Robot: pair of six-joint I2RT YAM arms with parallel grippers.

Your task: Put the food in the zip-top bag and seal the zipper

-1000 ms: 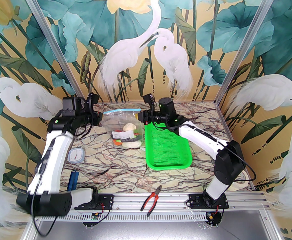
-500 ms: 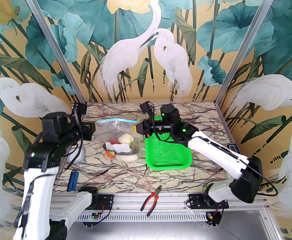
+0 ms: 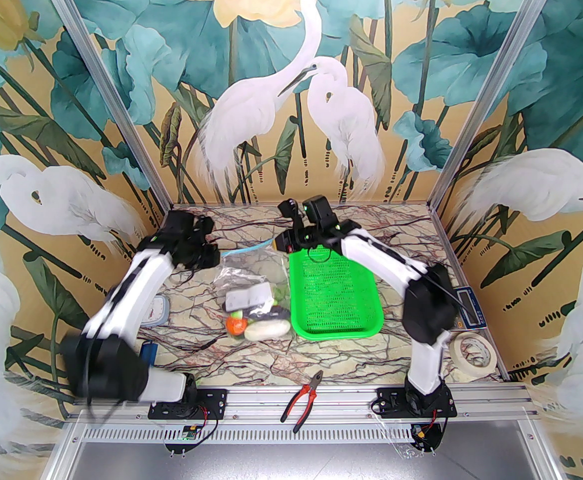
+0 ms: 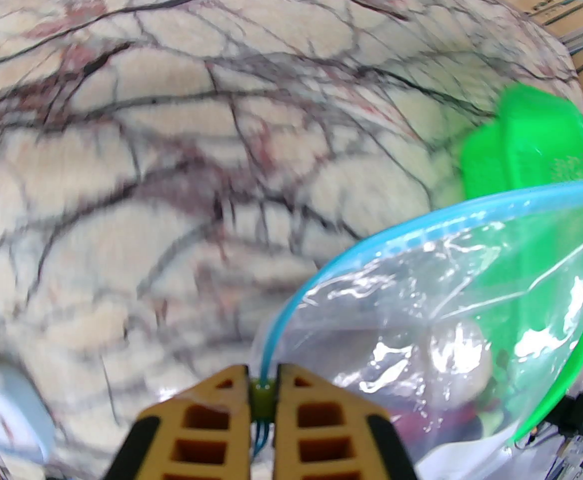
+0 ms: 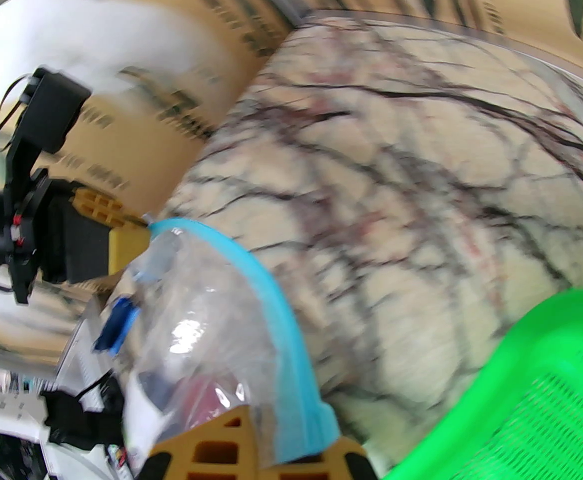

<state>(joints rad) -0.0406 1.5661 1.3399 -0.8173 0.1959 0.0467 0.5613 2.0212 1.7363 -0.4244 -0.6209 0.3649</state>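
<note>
The raised zipper end goes down and outward next with my left gripper to the bare marble beyond the bag's opening, and is released there.
The clear zip-top bag (image 3: 244,278) hangs between my grippers, swung towards the front, its mouth towards the back wall. The food is inside it, bunched at the near end: an orange tomato (image 3: 235,324), a white cucumber (image 3: 267,329) and other pieces under the white label. The light blue zipper (image 3: 245,251) stretches between my two grippers. My left gripper (image 3: 217,258) is shut on its left end, the strip running between the yellow fingers (image 4: 263,383). My right gripper (image 3: 277,243) is shut on the right end (image 5: 301,448). The zipper (image 4: 421,223) curves away as one strip in the left wrist view.
A green mesh basket (image 3: 336,293) stands just right of the bag, with nothing in it. Red-handled pliers (image 3: 302,400) lie at the front edge. A tape roll (image 3: 473,350) and a scale (image 3: 469,308) sit at the right, a small timer (image 3: 154,310) at the left.
Both arms swung while keeping their grips. The bag went from hanging upright to hanging aslant, its mouth held at the back, and its lower end swung towards the front with the food.
</note>
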